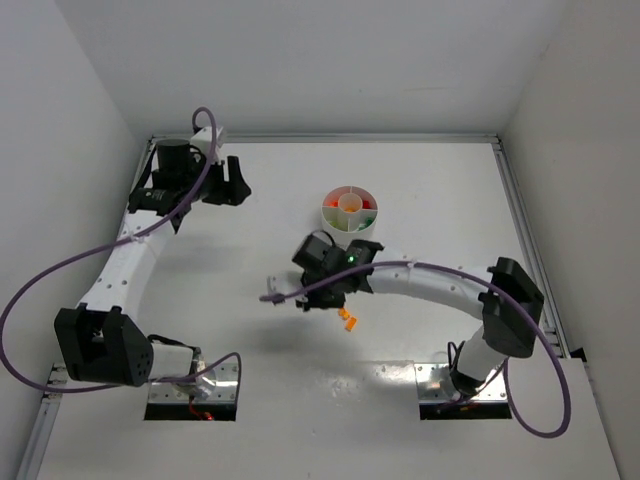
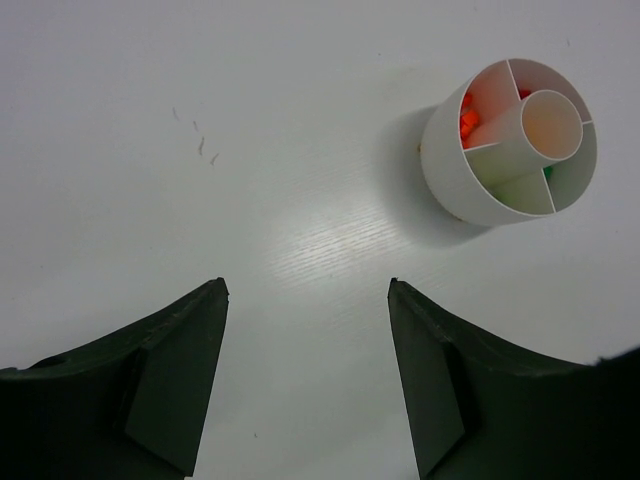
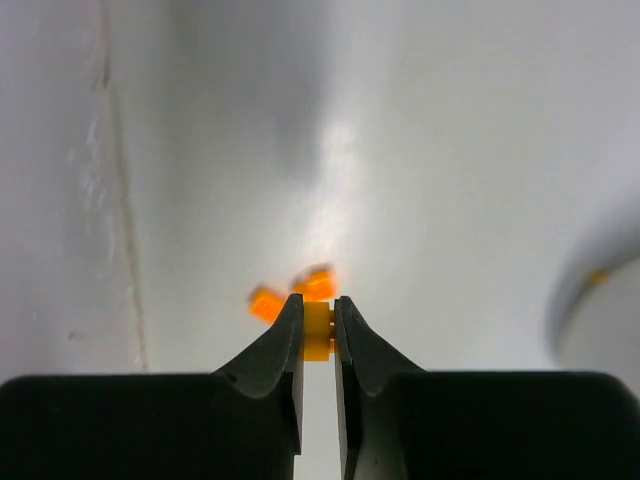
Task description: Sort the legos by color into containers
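The round middle cup of the dish shows pieces close to this yellow lego's color, so my right gripper needs to lift outward over that cup next and open.
My right gripper [image 3: 318, 303] is shut on a small yellow lego [image 3: 318, 330], pinched between its fingertips well above the table. Right behind the tips lie two orange legos [image 3: 266, 302], blurred; from above they show as an orange speck [image 1: 347, 319] beside the right gripper [image 1: 337, 297]. The round white dish of containers [image 1: 327, 212] stands behind it, with red, orange and green bricks inside. In the left wrist view the dish [image 2: 445, 172] sits at the upper right, holding red and orange legos [image 2: 467, 118] in one wedge. My left gripper [image 2: 305, 290] hangs open over bare table, empty.
The left arm's gripper [image 1: 232, 185] is at the back left, well left of the dish. A purple cable [image 1: 275, 296] trails from the right wrist over the table's middle. White walls close the table at the back and both sides.
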`<state>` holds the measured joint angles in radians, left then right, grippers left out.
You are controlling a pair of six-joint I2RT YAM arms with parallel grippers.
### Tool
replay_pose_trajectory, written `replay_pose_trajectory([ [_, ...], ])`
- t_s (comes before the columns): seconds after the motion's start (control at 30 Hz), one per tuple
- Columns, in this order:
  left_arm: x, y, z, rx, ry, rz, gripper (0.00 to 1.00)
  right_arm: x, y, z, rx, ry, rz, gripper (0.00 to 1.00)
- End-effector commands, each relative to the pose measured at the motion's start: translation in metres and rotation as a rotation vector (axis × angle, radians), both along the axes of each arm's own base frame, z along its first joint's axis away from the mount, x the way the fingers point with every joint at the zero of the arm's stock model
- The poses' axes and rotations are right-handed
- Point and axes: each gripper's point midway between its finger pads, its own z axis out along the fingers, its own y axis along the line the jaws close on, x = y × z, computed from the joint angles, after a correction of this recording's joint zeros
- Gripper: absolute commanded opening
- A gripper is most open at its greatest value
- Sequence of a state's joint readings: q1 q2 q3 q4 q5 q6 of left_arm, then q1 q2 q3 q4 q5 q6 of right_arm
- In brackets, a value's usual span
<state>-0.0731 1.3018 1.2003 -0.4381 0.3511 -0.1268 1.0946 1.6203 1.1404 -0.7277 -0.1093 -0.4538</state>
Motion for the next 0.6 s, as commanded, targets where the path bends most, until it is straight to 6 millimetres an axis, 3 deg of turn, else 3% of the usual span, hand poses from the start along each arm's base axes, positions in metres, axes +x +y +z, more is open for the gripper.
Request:
replay_pose_trajectory([
  [0.0, 0.016, -0.008, 0.029, -0.011, -0.083, -0.007, 0.71, 0.043, 0.037, 0.053, 0.156, -0.025, -0.139, 0.0],
  [0.07, 0.022, -0.011, 0.027, -0.005, -0.078, -0.01, 0.71, 0.069, 0.046, 0.061, 0.184, -0.05, -0.196, 0.0],
  [0.2, 0.036, -0.019, 0.029, -0.014, -0.074, -0.004, 0.71, 0.157, 0.046, 0.106, 0.302, -0.115, -0.413, 0.0],
  [0.23, 0.037, -0.02, 0.035, -0.016, -0.088, -0.004, 0.71, 0.168, 0.037, 0.098, 0.288, -0.104, -0.458, 0.0],
  [0.27, 0.04, -0.021, 0.031, -0.025, -0.077, 0.002, 0.71, 0.185, 0.034, 0.107, 0.312, -0.117, -0.499, 0.0],
  [0.3, 0.042, -0.026, 0.032, -0.038, -0.072, -0.002, 0.71, 0.204, 0.018, 0.099, 0.303, -0.095, -0.57, 0.0],
  [0.4, 0.044, -0.035, 0.025, -0.041, -0.056, -0.012, 0.71, 0.239, -0.009, 0.102, 0.318, -0.114, -0.67, 0.0],
  [0.43, 0.045, -0.033, 0.025, -0.036, -0.057, -0.001, 0.71, 0.244, -0.015, 0.094, 0.304, -0.107, -0.689, 0.0],
  [0.5, 0.045, -0.038, 0.026, -0.037, -0.066, -0.01, 0.72, 0.263, -0.025, 0.098, 0.323, -0.122, -0.733, 0.0],
  [0.57, 0.044, -0.041, 0.019, -0.035, -0.047, -0.019, 0.72, 0.269, -0.029, 0.094, 0.306, -0.127, -0.74, 0.0],
])
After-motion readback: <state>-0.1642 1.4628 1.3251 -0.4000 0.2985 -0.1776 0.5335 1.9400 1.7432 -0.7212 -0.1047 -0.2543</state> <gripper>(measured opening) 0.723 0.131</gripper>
